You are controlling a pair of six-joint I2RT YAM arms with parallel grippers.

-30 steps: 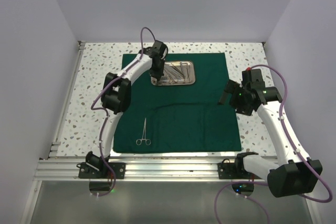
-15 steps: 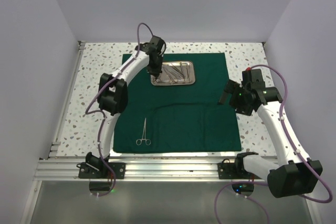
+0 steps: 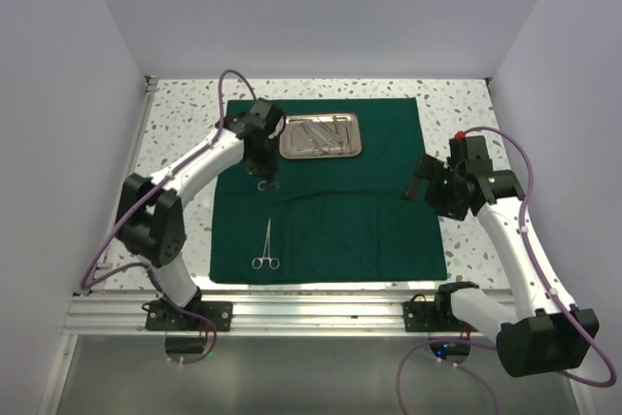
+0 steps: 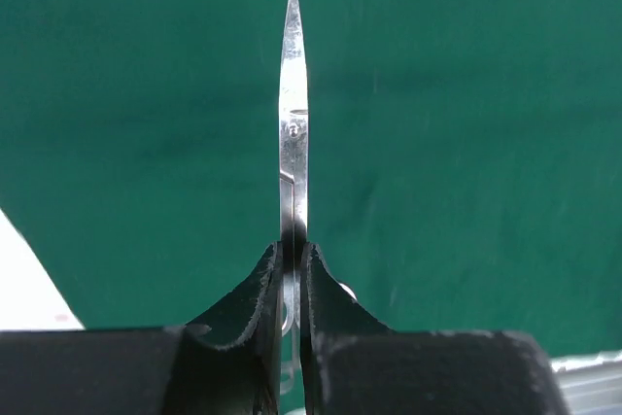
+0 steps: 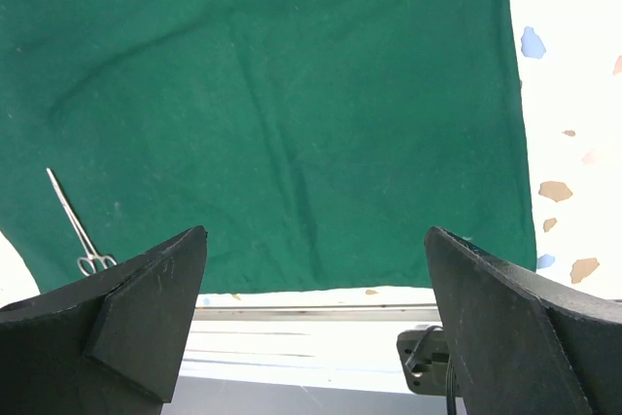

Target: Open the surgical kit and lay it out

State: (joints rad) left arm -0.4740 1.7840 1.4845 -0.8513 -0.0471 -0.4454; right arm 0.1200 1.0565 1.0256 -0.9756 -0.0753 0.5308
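Note:
I should next bring the scissors back and down with my left gripper onto the ring-handled instrument, which lies below and back toward the base, and release them there.
The dark green drape lies spread flat on the table. The steel tray sits on its far part with slim silver instruments in it. My left gripper hangs over the drape just left of the tray, shut on a pair of silver scissors; the blades point away from the fingers and the ring handles show below them. A ring-handled instrument lies on the drape's near left and also shows in the right wrist view. My right gripper is open and empty at the drape's right edge.
Speckled table top surrounds the drape. The aluminium rail with both arm bases runs along the near edge. White walls enclose the left, back and right sides.
My left gripper has lifted the scissors out of the tray and swung left and nearer, over the drape. The right arm has barely moved.

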